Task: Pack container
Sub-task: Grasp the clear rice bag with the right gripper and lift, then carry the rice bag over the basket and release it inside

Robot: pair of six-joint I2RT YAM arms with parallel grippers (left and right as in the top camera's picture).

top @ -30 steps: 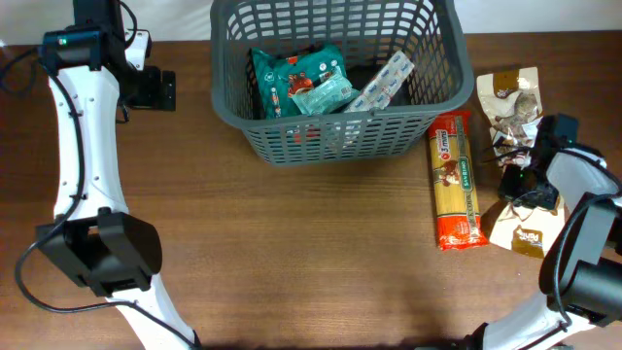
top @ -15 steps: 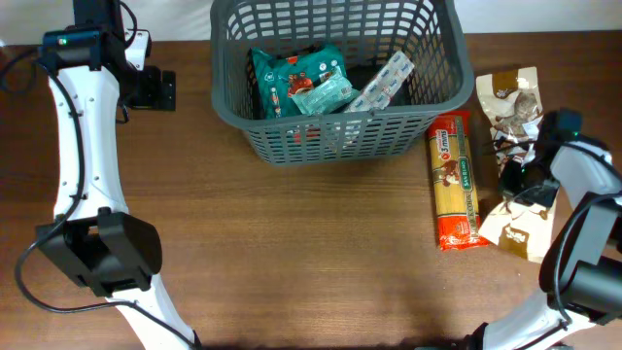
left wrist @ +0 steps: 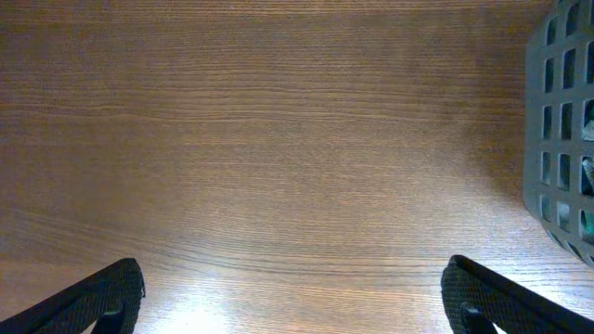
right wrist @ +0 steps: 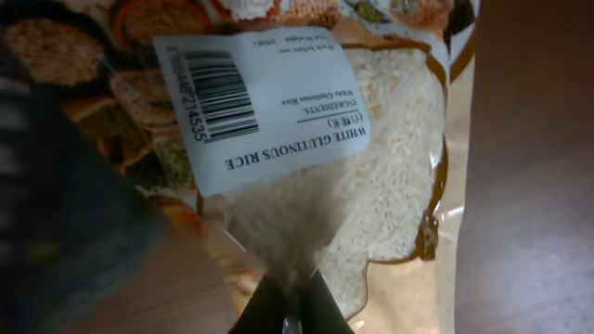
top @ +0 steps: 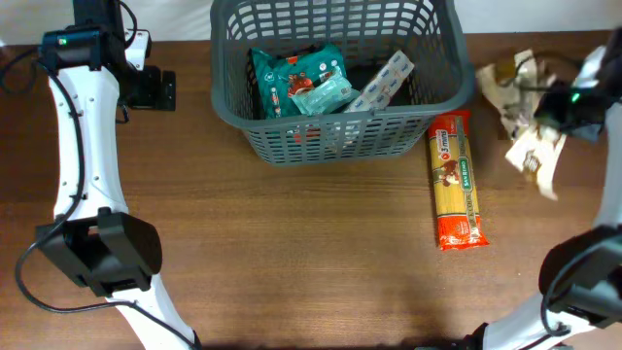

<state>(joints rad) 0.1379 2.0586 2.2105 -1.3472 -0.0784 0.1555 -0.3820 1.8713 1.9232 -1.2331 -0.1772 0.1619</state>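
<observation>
Next, my right gripper swings over the basket's rim and releases the rice onto the white packet (top: pixel 383 82), since that packet lies to the gripper's left in the overhead view.
The dark grey basket (top: pixel 243 107) stands at the back centre with several packets inside; its wall shows in the left wrist view (left wrist: pixel 566 139). My right gripper (top: pixel 569 107) is shut on a beige rice packet (top: pixel 535 151) and holds it lifted off the table, right of the basket. The right wrist view shows the packet (right wrist: pixel 371 167) pinched between my fingers (right wrist: pixel 295 301), with a white barcode label reading white glutinous rice. A red and yellow spaghetti packet (top: pixel 455 180) lies on the table right of the basket. My left gripper (left wrist: pixel 292 297) is open and empty over bare wood, left of the basket.
The left arm (top: pixel 83 117) runs along the table's left side. The basket holds a green snack bag (top: pixel 292 78) and a white packet (top: pixel 384 83).
My right gripper has lifted the rice packet off the table and carried it up and toward the back. The left arm has not moved.
</observation>
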